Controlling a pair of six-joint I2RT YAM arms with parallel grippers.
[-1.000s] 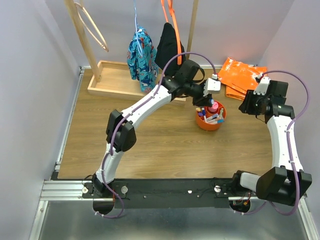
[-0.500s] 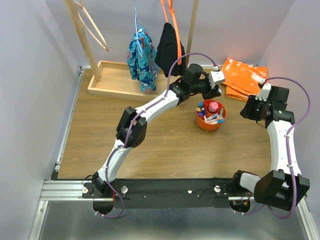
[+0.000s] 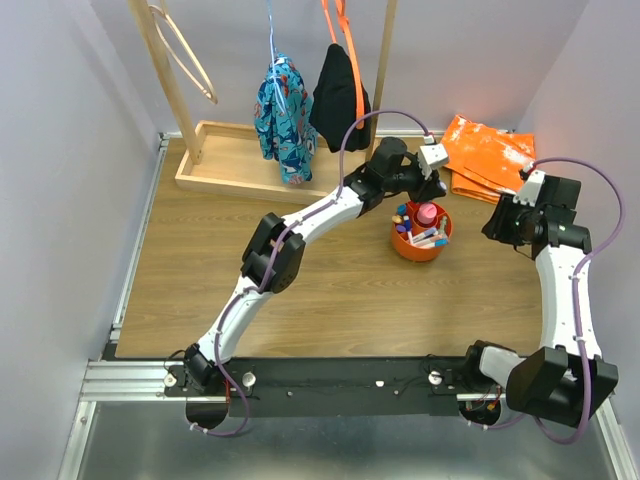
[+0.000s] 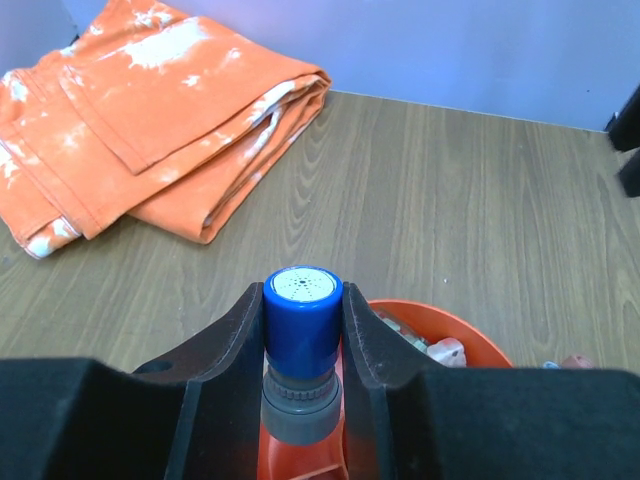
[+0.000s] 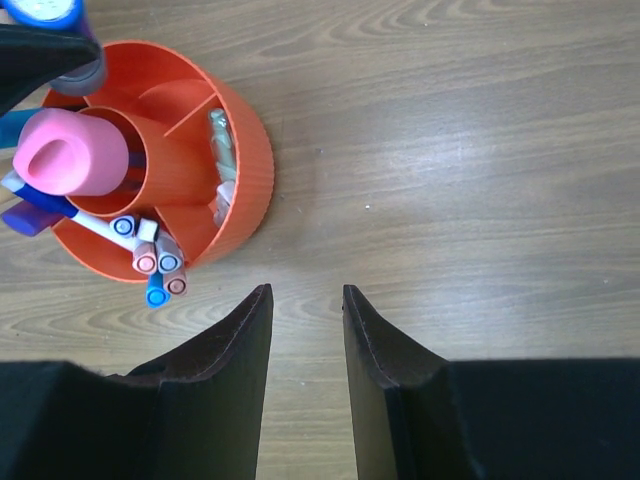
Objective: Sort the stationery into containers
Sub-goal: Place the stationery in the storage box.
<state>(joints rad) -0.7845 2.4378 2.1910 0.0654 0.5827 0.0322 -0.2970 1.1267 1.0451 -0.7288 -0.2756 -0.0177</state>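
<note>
I next need to lower the chunky marker slightly with my left gripper and release it in the cup's empty far section below, clear of the crowded pens.
The orange cup with inner dividers stands on the wooden table and holds a pink highlighter, a purple highlighter and several thin white pens. My left gripper is shut on a chunky marker with a blue cap and a grey collar, held upright over the cup's far rim. In the top view the left gripper is at the cup's back edge. My right gripper is open and empty, over bare table to the right of the cup.
A folded orange bag lies just behind the cup, near the back wall. A wooden tray base with hanging clothes stands at the back left. The right wall is close to the right arm.
My left wrist has swung to the right along the cup's back edge, from its back left. My right gripper has drawn back a little to the right.
</note>
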